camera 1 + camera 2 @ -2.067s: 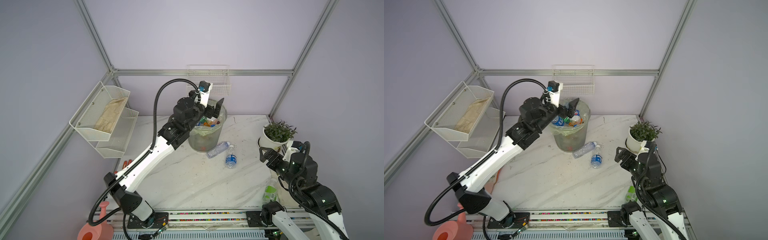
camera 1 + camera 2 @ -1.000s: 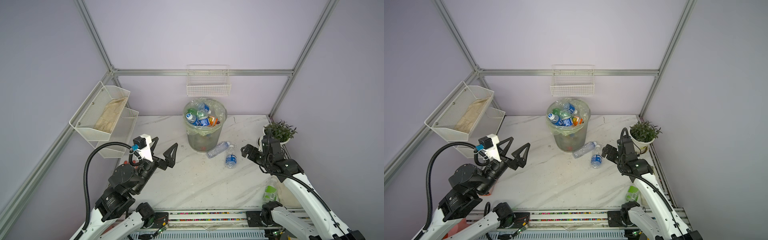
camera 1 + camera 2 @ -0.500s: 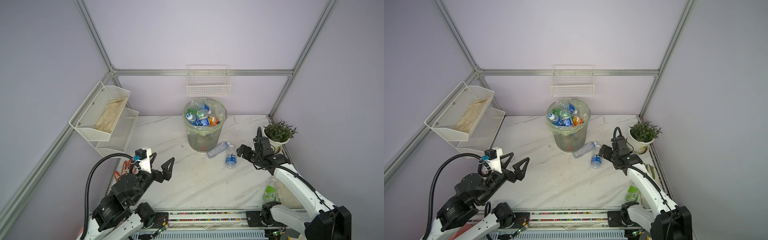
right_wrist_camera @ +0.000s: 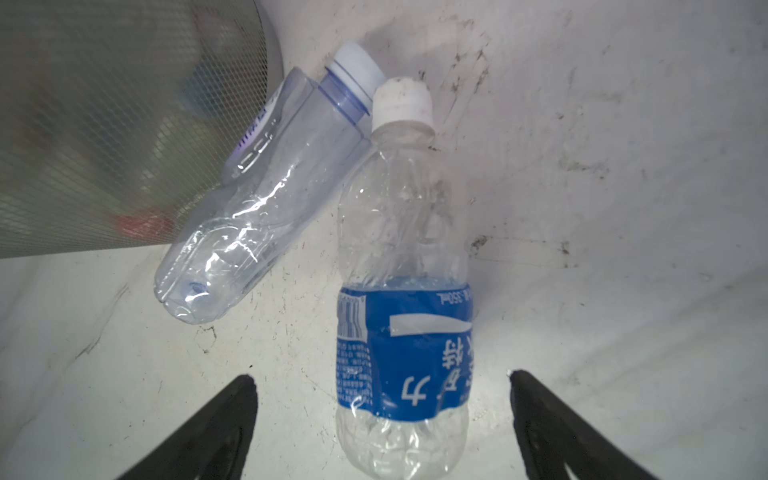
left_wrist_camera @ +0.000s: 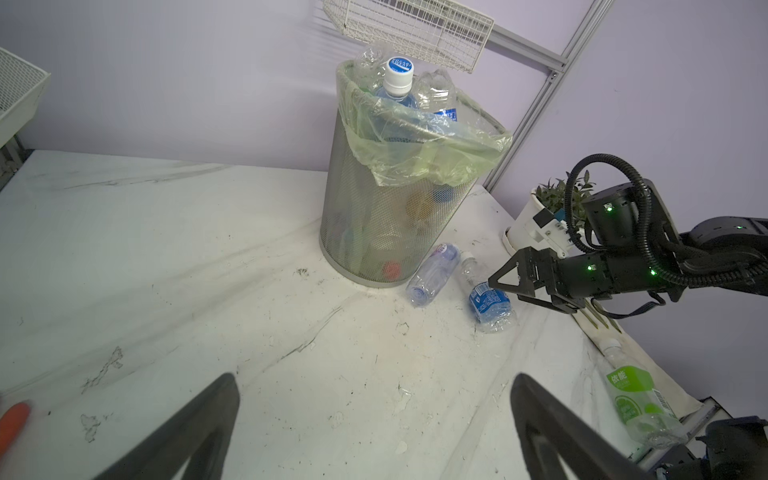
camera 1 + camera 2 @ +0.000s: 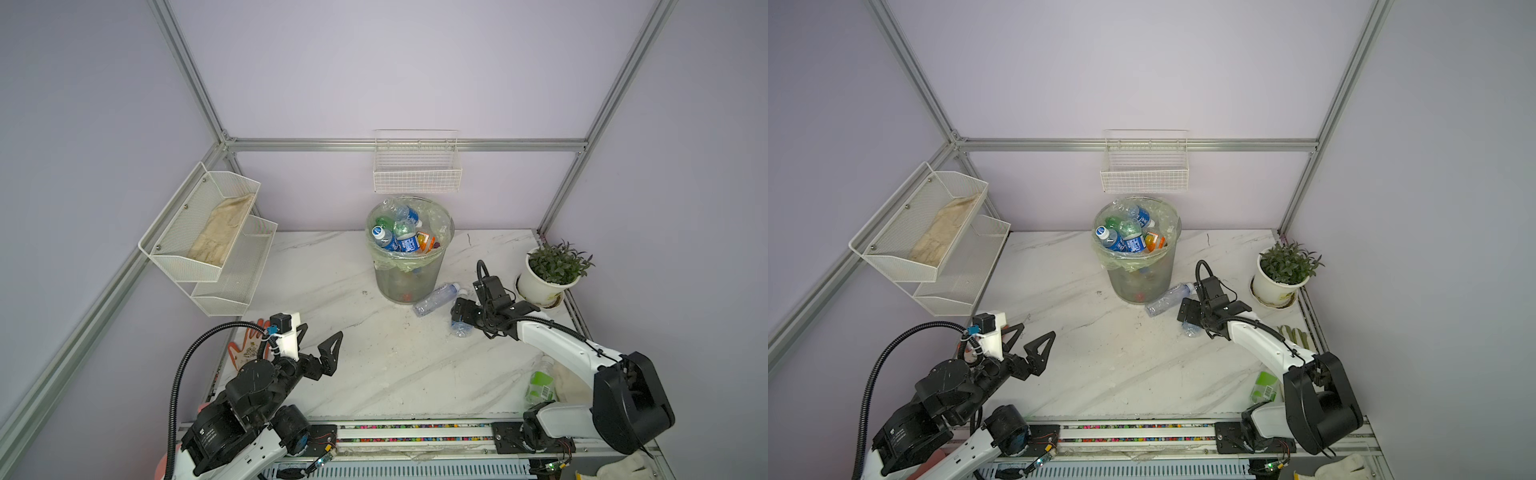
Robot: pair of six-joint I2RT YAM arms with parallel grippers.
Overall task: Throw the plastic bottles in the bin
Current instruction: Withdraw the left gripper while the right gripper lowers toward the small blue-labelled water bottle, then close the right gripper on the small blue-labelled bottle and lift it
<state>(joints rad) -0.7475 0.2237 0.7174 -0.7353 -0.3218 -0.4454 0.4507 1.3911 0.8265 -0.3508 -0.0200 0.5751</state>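
I will lower my right gripper onto the blue label (image 6: 460, 325) (image 4: 404, 352) and close it, because the bottle's body is already lined up between its open fingers.
The bin (image 6: 409, 282) (image 6: 1140, 282) (image 5: 374, 224) stands at the back centre, piled to its rim with plastic bottles (image 6: 399, 237). Against its foot lies a clear bottle (image 6: 436, 298) (image 4: 266, 199). Beside that lies a blue-label bottle (image 6: 460, 328) (image 5: 488, 301) (image 4: 403, 332). My right gripper (image 6: 461, 309) (image 6: 1187, 309) (image 4: 380, 376) is open and low over it, one finger on each side with a gap to both. A green-label bottle (image 6: 540, 384) (image 5: 636, 399) lies at the front right. My left gripper (image 6: 322, 332) (image 5: 374, 376) is open and empty at the front left.
A potted plant (image 6: 544, 282) stands behind my right arm. A white wire basket (image 6: 417, 174) hangs above the bin. A two-tier mesh shelf (image 6: 232, 266) is on the left wall. An orange glove (image 6: 249, 345) lies at the table's left edge.
My right gripper has come left and down from near the plant to over the blue-label bottle. My left arm has drawn back from over the bin to the front left.
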